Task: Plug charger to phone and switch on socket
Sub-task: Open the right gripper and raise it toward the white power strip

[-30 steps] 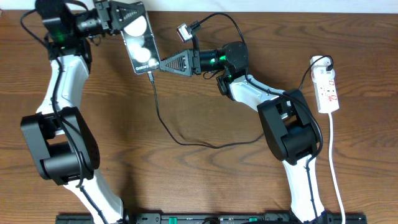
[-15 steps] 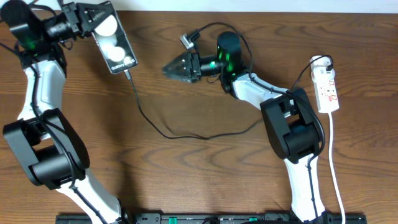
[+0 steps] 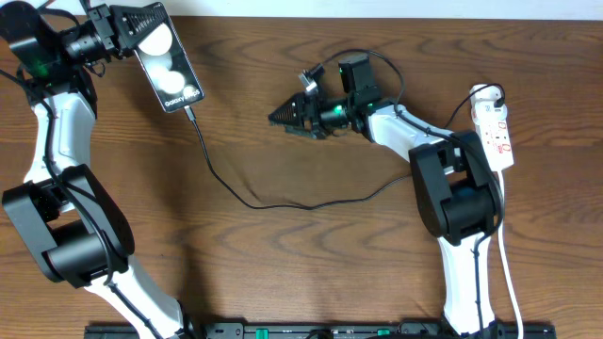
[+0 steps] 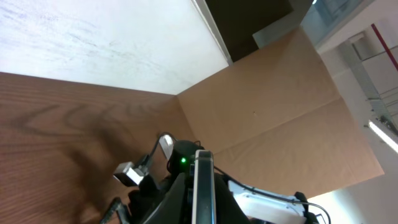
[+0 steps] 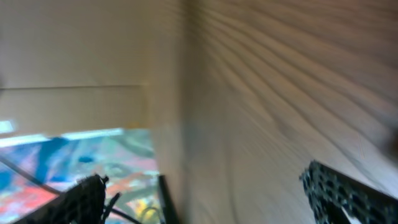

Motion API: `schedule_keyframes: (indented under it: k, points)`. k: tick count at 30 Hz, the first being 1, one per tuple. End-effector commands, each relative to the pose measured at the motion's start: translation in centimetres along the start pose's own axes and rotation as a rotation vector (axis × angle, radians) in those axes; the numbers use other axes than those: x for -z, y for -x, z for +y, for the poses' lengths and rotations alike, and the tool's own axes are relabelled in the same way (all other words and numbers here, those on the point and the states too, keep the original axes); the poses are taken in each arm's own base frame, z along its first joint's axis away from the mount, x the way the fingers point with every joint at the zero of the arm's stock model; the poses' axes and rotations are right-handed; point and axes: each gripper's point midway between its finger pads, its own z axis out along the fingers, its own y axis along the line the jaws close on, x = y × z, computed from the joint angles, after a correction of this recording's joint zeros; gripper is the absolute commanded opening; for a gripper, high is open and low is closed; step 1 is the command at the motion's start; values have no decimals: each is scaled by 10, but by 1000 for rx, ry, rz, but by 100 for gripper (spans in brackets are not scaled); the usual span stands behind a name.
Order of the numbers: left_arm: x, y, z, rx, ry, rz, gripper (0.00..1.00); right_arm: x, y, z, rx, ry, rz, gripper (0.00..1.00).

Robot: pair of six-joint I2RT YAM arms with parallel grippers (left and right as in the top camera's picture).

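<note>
I will next lower my left gripper and move it back to release the phone on the bare tabletop below it toward my base, with the charger plugged in.
In the overhead view my left gripper [image 3: 137,33] is shut on the top end of the phone [image 3: 170,66], a black slab with two white circles, and holds it tilted at the far left. In the left wrist view the phone [image 4: 202,186] stands edge-on between the fingers [image 4: 202,208]. The charger [image 3: 254,201], a thin black cable, is plugged into the phone's lower end [image 3: 191,111] and trails right across the table. My right gripper [image 3: 278,117] is open and empty, pointing left, well right of the phone; its fingers [image 5: 217,199] are wide apart. The white socket [image 3: 496,132] lies at the far right.
The wooden table [image 3: 283,273] has a white wall along its far edge. The socket's white cord [image 3: 509,264] runs down the right side past the right arm's base [image 3: 452,198]. The left arm's base [image 3: 207,330] stands at the left.
My left gripper carried the phone left with the cable plugged in. My right gripper let go near the plug, drew back to the right and turned.
</note>
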Motion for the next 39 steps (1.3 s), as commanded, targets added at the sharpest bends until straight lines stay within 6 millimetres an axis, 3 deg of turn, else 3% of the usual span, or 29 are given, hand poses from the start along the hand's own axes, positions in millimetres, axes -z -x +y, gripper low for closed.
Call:
schedule_keyframes:
  k: [1,10,15,18,24,29,36,39]
  points:
    - [1,0,-16,-45,-9,17,8,31,26,26,230,-166,-126,99]
    - [-3,-3,-14,-40,-14,25,8,115,20,30,178,-674,-271,99]
    - [-16,-22,0,-2,-26,53,7,168,6,39,89,-888,-382,99]
    - [-26,-40,13,20,-35,75,8,185,-2,49,84,-930,-406,99]
    - [-45,-81,54,93,-4,61,7,190,-10,65,102,-922,-414,99]
    - [-47,-108,95,179,91,-12,7,185,-11,68,114,-918,-406,99]
    - [-23,-164,184,386,444,-106,7,185,-10,69,119,-916,-412,99]
    - [-8,-191,209,437,604,-80,7,185,-10,69,118,-917,-412,99]
